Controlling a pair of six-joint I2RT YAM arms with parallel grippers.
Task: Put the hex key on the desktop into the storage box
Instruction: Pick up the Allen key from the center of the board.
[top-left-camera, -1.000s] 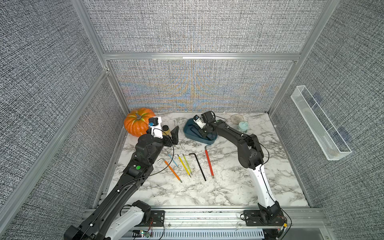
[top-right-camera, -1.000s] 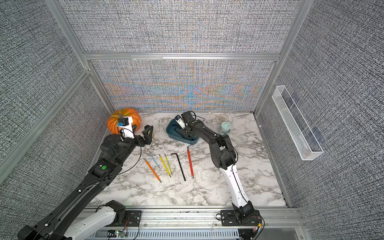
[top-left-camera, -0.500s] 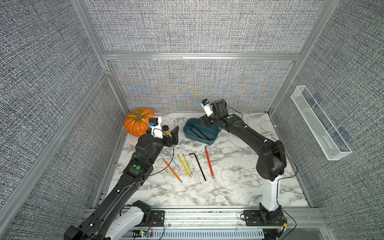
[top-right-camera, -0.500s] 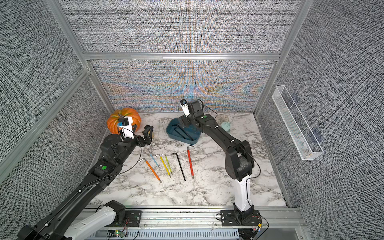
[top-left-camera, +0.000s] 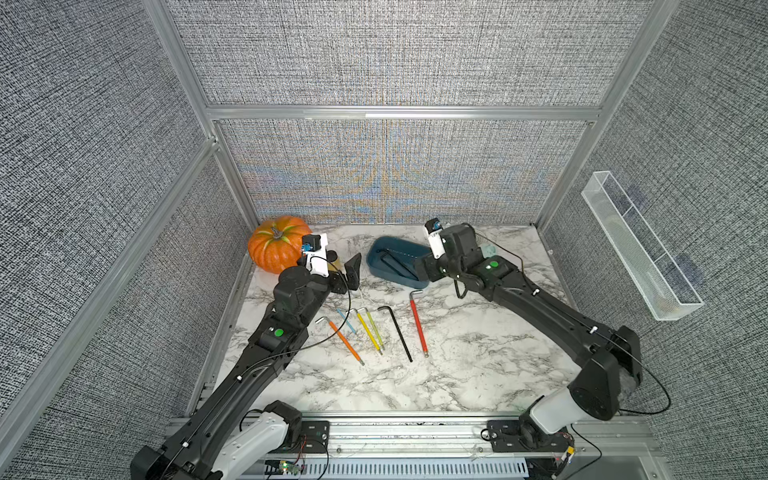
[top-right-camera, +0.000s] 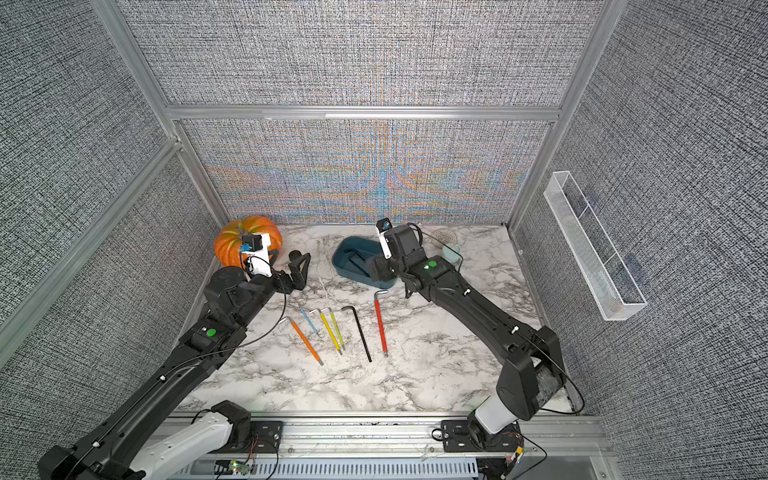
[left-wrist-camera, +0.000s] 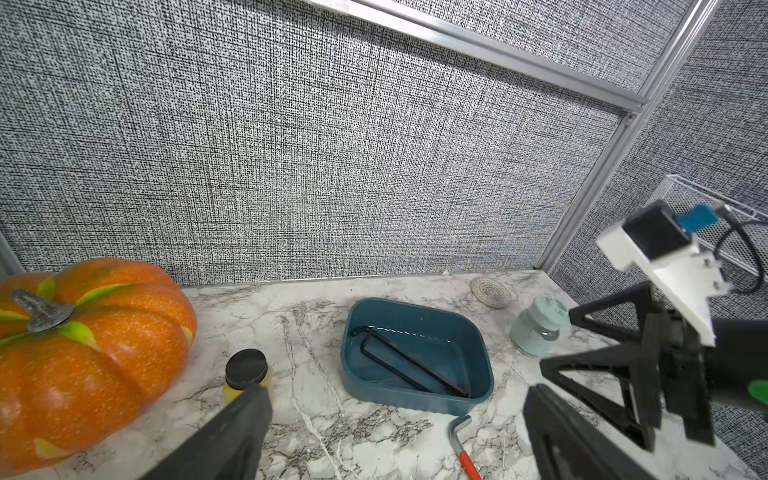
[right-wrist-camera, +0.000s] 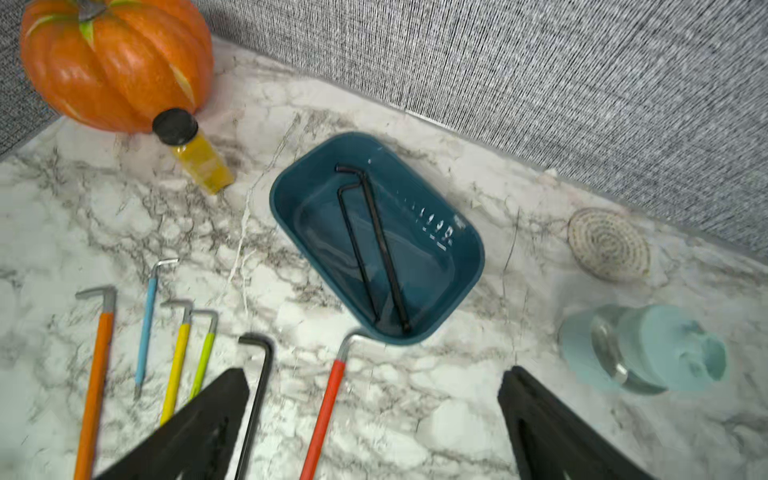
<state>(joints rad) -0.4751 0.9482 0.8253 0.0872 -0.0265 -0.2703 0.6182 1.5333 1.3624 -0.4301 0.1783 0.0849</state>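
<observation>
Next, my right gripper draws back from the box and down onto the red sleeve's middle (top-left-camera: 418, 325) (right-wrist-camera: 314, 452), since the red-sleeved hex key lies closest to it.
The teal storage box (top-left-camera: 399, 279) (right-wrist-camera: 286, 216) stands at the back of the marble desktop (top-left-camera: 478, 353), with two black hex keys (right-wrist-camera: 374, 245) (left-wrist-camera: 407, 365) lying inside. Several more hex keys lie in a row nearer the front: orange (top-left-camera: 343, 338), blue (top-left-camera: 346, 321), yellow (top-left-camera: 368, 330), green (top-left-camera: 375, 330), black (top-left-camera: 401, 334) and red (top-left-camera: 419, 326) (right-wrist-camera: 324, 415). My right gripper (top-left-camera: 428, 270) (right-wrist-camera: 374, 415) hovers open and empty over the box's near right end. My left gripper (top-left-camera: 345, 270) (left-wrist-camera: 395, 436) is open and empty, just left of the box.
An orange pumpkin (top-left-camera: 276, 249) fills the back left corner, with a yellow black-capped bottle (right-wrist-camera: 195, 158) beside it. A pale teal jar (right-wrist-camera: 648, 349) and a woven coaster (right-wrist-camera: 609, 243) sit right of the box. A clear mesh tray (top-left-camera: 640, 245) hangs on the right wall.
My right gripper was low inside the storage box; it has opened wide, lifted out and drawn back toward the front right. The left arm has moved slightly to the right.
</observation>
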